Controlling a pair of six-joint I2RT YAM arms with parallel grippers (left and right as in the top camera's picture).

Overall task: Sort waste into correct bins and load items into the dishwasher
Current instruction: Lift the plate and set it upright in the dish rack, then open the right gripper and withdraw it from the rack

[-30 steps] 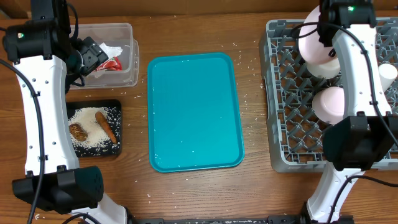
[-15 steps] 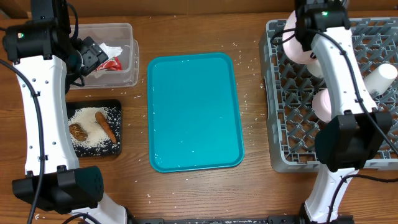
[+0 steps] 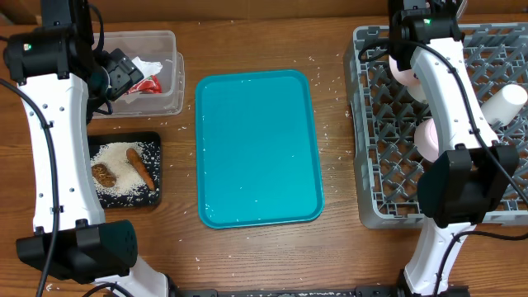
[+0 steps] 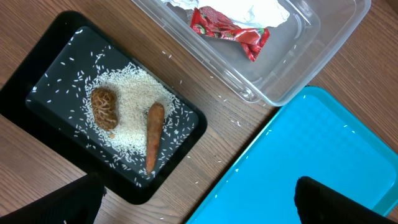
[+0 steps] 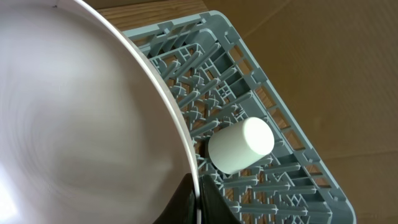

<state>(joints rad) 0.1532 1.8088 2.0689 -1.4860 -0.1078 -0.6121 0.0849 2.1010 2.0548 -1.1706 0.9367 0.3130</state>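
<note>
The plate (image 3: 402, 70) goes down on edge into the grey dish rack's far wires below my right gripper next, and then my right gripper releases the plate's rim.
My right gripper (image 5: 196, 200) is shut on the rim of the white plate (image 5: 81, 118) and holds it on edge over the far left of the grey dish rack (image 3: 495, 165); overhead the plate (image 3: 402, 70) shows beside the arm. A white cup (image 5: 241, 145) lies in the rack, also seen overhead (image 3: 505, 105), and a white bowl (image 3: 425, 139) sits mid-rack. My left gripper (image 4: 199, 199) is open and empty above the table. The black tray (image 4: 59, 53) holds rice (image 4: 134, 93), a brown lump (image 4: 104, 107) and a carrot (image 4: 153, 134). The clear tub (image 4: 311, 68) holds a red wrapper (image 4: 230, 31) and napkin (image 4: 249, 9).
The large teal tray (image 3: 256, 148) lies in the middle, between the bins and the rack. Loose rice grains are scattered on the wooden table around it. The left arm (image 3: 49, 124) stands over the bins; the right arm (image 3: 462, 107) crosses the rack.
My right arm has carried the plate toward the rack's far left and turned it more edge-on, so less of it shows overhead. The left arm has not moved.
</note>
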